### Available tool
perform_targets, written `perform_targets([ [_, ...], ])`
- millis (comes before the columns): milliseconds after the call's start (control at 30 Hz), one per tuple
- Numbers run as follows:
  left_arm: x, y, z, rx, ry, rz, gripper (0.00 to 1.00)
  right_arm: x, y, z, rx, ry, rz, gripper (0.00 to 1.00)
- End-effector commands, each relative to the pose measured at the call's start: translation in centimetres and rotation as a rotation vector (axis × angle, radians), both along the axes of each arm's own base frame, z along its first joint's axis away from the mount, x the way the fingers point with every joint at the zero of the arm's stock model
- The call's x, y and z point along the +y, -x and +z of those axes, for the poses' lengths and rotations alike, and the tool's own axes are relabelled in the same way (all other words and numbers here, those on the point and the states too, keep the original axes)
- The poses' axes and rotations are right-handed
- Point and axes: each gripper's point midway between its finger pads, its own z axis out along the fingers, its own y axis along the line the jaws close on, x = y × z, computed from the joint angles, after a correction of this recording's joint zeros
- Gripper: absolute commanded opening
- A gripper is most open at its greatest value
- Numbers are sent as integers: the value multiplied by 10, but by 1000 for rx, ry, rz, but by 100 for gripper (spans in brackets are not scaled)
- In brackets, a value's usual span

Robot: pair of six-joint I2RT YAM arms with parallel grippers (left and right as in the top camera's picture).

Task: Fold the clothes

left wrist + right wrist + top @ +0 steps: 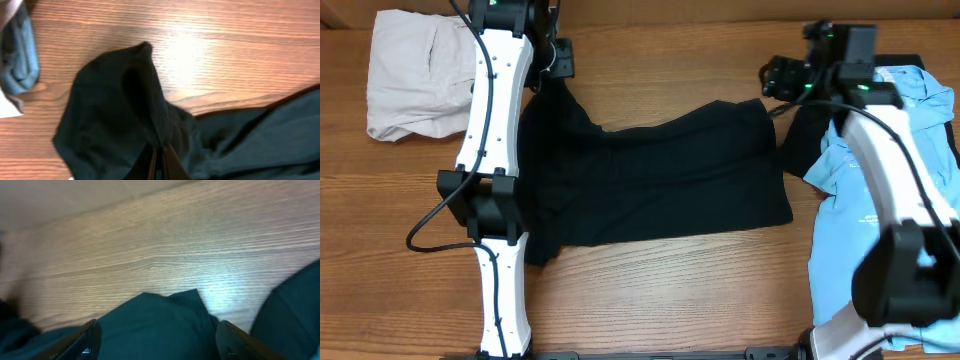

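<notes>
Next, my right gripper lowers onto the black garment's far corner nearest the light-blue T-shirts, since that corner lies untouched on the table below its open fingers.
A large black garment (650, 180) of the clothes lies spread across the middle of the table. My left gripper (556, 62) is at its far left corner. In the left wrist view that gripper (161, 152) is shut on a bunched fold of the black cloth (115, 110), which rises in a peak from the jaws. My right gripper (782, 78) hovers at the garment's far right corner. Its fingers (87, 340) stand wide apart, open, with the cloth's corner (165, 320) lying between them, untouched by either pad.
Pale cloth lies folded in a stack at the far left. Light-blue T-shirts (880, 190) are heaped along the right side under my right arm. A bluish-grey cloth fold (20, 55) shows at the left edge of the left wrist view. The left arm (495, 170) lies over the garment's left edge.
</notes>
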Motion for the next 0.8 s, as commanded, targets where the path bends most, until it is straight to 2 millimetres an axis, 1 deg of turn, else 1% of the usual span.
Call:
perform_targets([
  [0, -1, -6, 13, -34, 69, 85, 4, -7, -18, -27, 11, 49, -32, 73],
  [133, 17, -16, 16, -57, 101, 182, 4, -13, -30, -56, 29, 71, -50, 71],
  [233, 31, -21, 18, -71, 127, 237, 4, -13, -36, -78, 46, 74, -52, 67],
  [300, 36, -26, 20, -89, 159, 243, 4, -10, -39, -93, 61, 64, -42, 65],
  [433, 50, -37, 25, -135, 164, 264, 4, -6, -39, -116, 92, 61, -31, 63],
  [600, 52, -45, 29, -172, 169, 266, 4, -3, -37, -135, 125, 54, -22, 59],
  [767, 44, -46, 29, -177, 170, 250, 4, -2, -40, -152, 136, 51, -19, 57],
])
